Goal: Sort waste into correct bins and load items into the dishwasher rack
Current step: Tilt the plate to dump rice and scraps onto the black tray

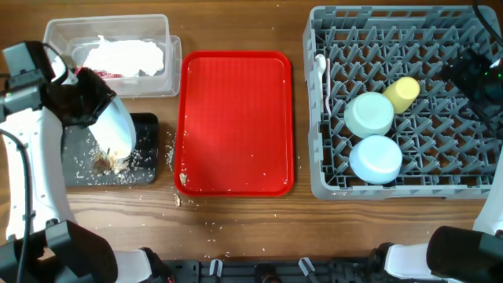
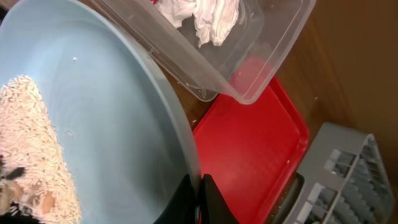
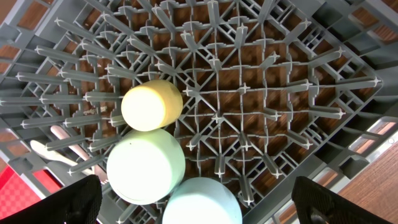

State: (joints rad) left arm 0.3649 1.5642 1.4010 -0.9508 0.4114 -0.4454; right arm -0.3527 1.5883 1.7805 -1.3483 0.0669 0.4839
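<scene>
The red tray's middle [image 2: 239,158] is clear, so I will swing my left gripper to the right in the overhead view, level the plate [image 2: 112,118], lower it there and release.
My left gripper [image 2: 199,200] is shut on the rim of the pale blue plate [image 2: 112,118], holding it tilted over the black tray [image 1: 147,126]. Rice-like crumbs and brown scraps [image 2: 31,149] cling to the plate's low side, and some lie on the tray [image 1: 110,163]. The clear tub [image 1: 55,35] holds white napkins [image 1: 126,55] and a red wrapper [image 1: 106,74]. The grey rack [image 1: 440,169] holds the mint-green bowl [image 1: 369,114], light blue bowl [image 1: 376,159], yellow cup [image 1: 402,93] and a white utensil [image 1: 321,75]. My right gripper [image 3: 199,194] hangs open above the rack.
The large flat red tray [image 1: 236,122] lies between the bins and the rack, with a few crumbs at its front left corner [image 1: 182,179]. Crumbs are scattered on the wooden table [image 1: 189,203] in front of the black tray.
</scene>
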